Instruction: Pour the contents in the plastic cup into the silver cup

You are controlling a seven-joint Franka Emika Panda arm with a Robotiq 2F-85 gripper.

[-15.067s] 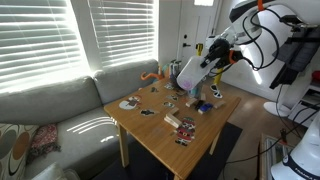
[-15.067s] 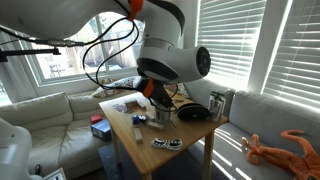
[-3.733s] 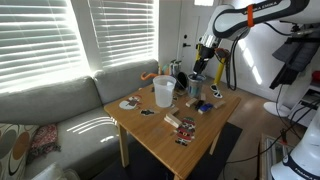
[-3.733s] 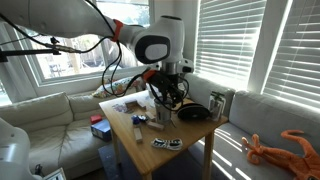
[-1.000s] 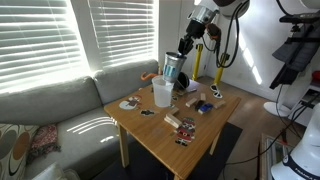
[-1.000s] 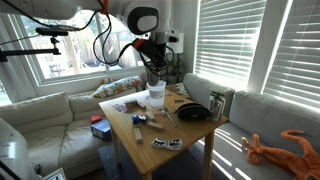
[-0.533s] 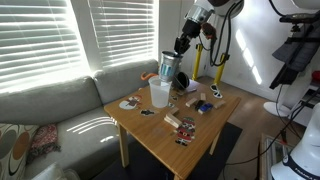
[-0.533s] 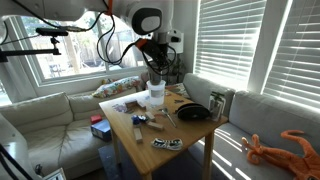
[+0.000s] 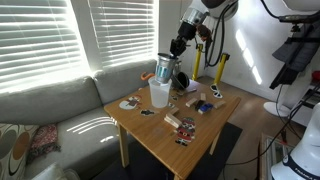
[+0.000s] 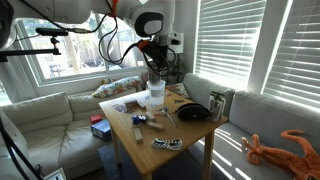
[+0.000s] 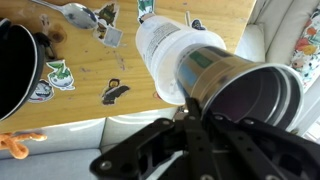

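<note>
The silver cup still hangs above the plastic cup's white rim, so I will lower my gripper over the plastic cup and bring the bottom of the silver cup down into the plastic cup's opening (image 9: pixel 160 84) (image 11: pixel 184 63).
My gripper (image 9: pixel 176 52) is shut on the silver cup (image 9: pixel 166 68) and holds it in the air, tilted, just above and beside the plastic cup (image 9: pixel 159 94). The plastic cup stands upright on the wooden table (image 9: pixel 160 135). In the wrist view the silver cup (image 11: pixel 245 95) fills the right side with its dark open mouth toward the camera. The plastic cup (image 11: pixel 170 50) lies right behind it, and my fingers (image 11: pixel 190 125) clamp the silver cup's rim. In an exterior view the silver cup (image 10: pixel 155 72) hangs over the plastic cup (image 10: pixel 156 94). I cannot see either cup's contents.
A black round pan (image 10: pixel 193 113) sits on the table's far side and also shows in the wrist view (image 11: pixel 15 65). A spoon (image 11: pixel 80 12), stickers and small items (image 9: pixel 183 127) are scattered over the table. A sofa (image 9: pixel 50 115) borders the table; an orange toy (image 10: pixel 270 148) lies on it.
My gripper has carried the silver cup a little closer to the plastic cup and lowered it toward the plastic cup's opening. The plastic cup has not moved.
</note>
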